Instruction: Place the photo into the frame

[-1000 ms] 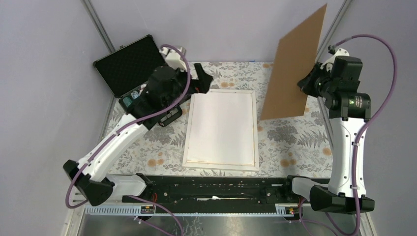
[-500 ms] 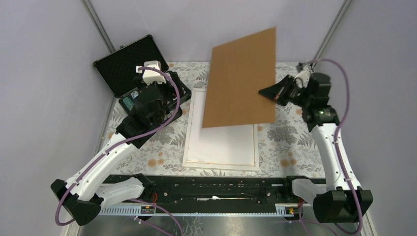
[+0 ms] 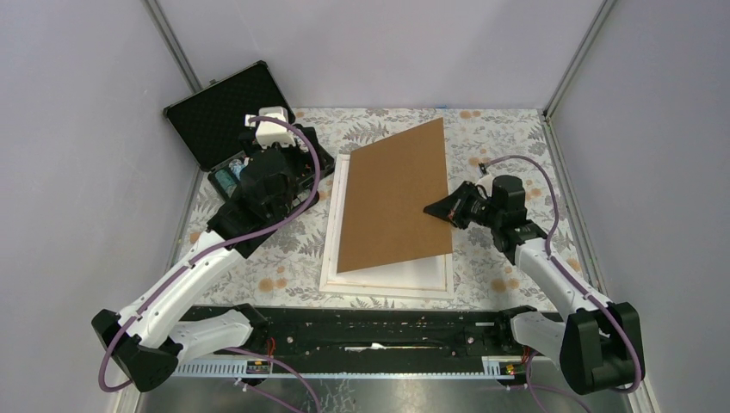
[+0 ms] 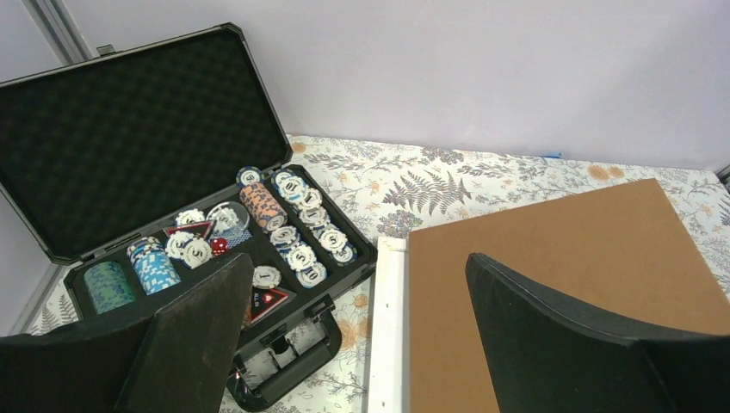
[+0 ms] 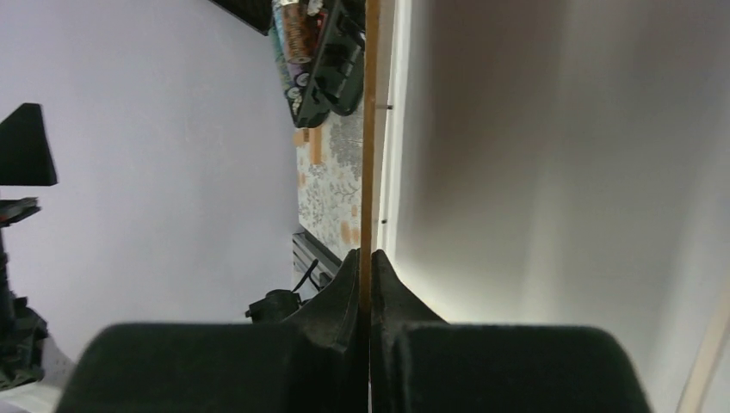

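I will next use my right gripper to bring the tilted board back and down over the white part inside the frame's near bar (image 3: 417, 273), then release it, since that white part is uncovered.
The white frame (image 3: 330, 241) lies flat on the flowered tablecloth, and its left rail (image 4: 385, 344) also shows in the left wrist view. A brown backing board (image 3: 394, 200) lies tilted over most of it. My right gripper (image 3: 433, 209) is shut on the board's right edge. From the right wrist the board (image 5: 369, 129) is edge-on, pinched between the fingertips of that gripper (image 5: 366, 256). Only a plain white strip (image 3: 405, 274) of the frame's inside shows. The photo is hidden. My left gripper (image 4: 359, 262) hangs open and empty between the case and the frame.
An open black case (image 3: 215, 116) stands at the back left, its tray full of poker chips (image 4: 297, 234) and its handle (image 4: 284, 361) close to the frame's left rail. Grey walls close in the table on three sides. A black rail (image 3: 370, 331) runs along the near edge.
My right gripper has swung the board down and leftward from upright at the back right to lie over the frame. My left arm has pulled back toward the case.
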Tool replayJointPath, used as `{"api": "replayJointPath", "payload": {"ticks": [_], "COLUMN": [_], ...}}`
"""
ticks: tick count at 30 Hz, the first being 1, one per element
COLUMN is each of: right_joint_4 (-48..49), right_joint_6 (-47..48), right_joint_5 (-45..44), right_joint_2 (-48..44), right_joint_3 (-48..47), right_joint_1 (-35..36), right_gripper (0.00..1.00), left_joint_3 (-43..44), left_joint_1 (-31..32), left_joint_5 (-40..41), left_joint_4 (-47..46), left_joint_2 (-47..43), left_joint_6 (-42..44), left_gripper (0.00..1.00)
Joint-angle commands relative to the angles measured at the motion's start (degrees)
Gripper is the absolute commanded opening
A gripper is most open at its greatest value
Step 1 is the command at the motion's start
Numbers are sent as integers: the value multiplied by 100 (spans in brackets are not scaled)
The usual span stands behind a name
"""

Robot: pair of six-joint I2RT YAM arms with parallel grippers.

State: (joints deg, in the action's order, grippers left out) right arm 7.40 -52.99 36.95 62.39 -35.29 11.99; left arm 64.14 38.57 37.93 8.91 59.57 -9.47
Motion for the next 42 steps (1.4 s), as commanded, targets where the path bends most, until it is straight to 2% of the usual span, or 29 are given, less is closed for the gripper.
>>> {"api": "replayJointPath", "payload": {"ticks": [1, 12, 21, 42], "right_joint_4": [1250, 1651, 1843, 2398], "right_joint_6": [-48, -121, -209, -220], "right_joint_5": [27, 216, 297, -197], "right_joint_2": [19, -34, -101, 186], "right_joint_3": [177, 854, 1023, 1675], "right_joint_1": [30, 40, 209, 582], "right_gripper": [0, 0, 0, 0], "left_joint_3": [15, 62, 94, 104], "left_joint_1": [-30, -27, -29, -25], "left_joint_5": [-55, -236, -286, -514], "left_joint_4": [-253, -165, -108, -33], "left_joint_2": [-33, 87, 151, 283], "left_joint_6": [-1, -107, -134, -287], "left_gripper": [99, 99, 99, 99]}}
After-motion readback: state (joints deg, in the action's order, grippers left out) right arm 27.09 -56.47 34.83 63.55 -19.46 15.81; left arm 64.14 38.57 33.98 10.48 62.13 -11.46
